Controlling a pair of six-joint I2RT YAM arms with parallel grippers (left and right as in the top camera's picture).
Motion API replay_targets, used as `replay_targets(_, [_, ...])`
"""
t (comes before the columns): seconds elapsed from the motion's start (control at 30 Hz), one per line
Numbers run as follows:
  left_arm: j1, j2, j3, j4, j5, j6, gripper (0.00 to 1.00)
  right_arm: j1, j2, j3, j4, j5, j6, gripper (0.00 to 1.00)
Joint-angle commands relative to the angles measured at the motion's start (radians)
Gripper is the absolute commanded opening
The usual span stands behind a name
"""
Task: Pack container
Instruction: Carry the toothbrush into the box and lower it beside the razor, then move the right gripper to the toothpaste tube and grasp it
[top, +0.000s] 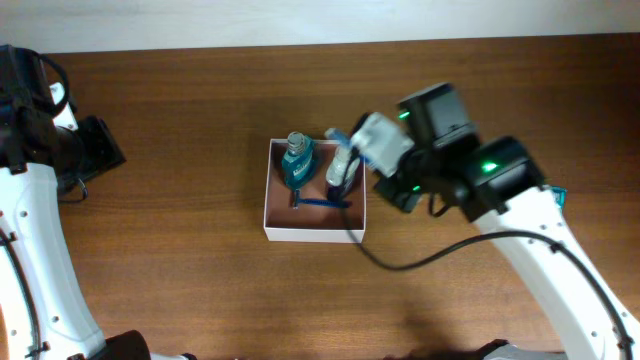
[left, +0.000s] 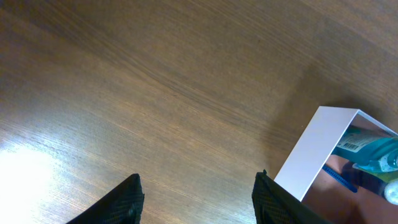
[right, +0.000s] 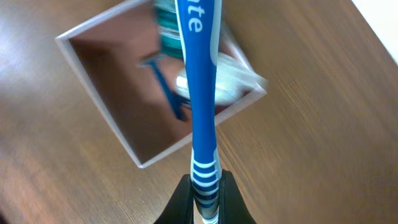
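Note:
My right gripper carries the toothbrush over the container (top: 268, 205) next and turns it. Then it carries the toothbrush down onto the container's bare bottom between the thin blue item and the container's near side.
The container (top: 268, 205) is a shallow square box with white walls and a pinkish-brown inside, at the table's middle. It also shows in the left wrist view (left: 314, 155) and the right wrist view (right: 96, 96). In it lie a teal bottle (top: 298, 160) and a thin blue stick-like item (top: 320, 203). My right gripper (right: 205, 186) is shut on a blue, white-striped toothbrush handle (right: 202, 93), held over the container's right edge (top: 340, 172). A white item (right: 233, 81) lies under it in the box. My left gripper (left: 199, 202) is open and empty, left of the container.
The brown wooden table (top: 180, 260) runs all around the container. The right arm's black cable (top: 420, 262) trails over the table below the box. The left arm (top: 40, 230) stands at the far left edge. A pale wall edge runs along the back.

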Motion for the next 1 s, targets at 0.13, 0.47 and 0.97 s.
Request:
replay_targets(0.13, [0.003,0.007,-0.004,-0.001,0.005,0.017,0.57,0.193,0.151,0.002,0.012,0.002,-0.223,0.04])
replay_targets(0.47, [0.003,0.007,-0.004,-0.005,0.004,0.017,0.57,0.208,0.386,0.002,0.129,0.016,-0.245,0.04])
replay_targets(0.97, [0.003,0.007,-0.004,-0.005,0.005,0.017,0.57,0.146,0.466,0.002,0.134,0.012,-0.215,0.44])
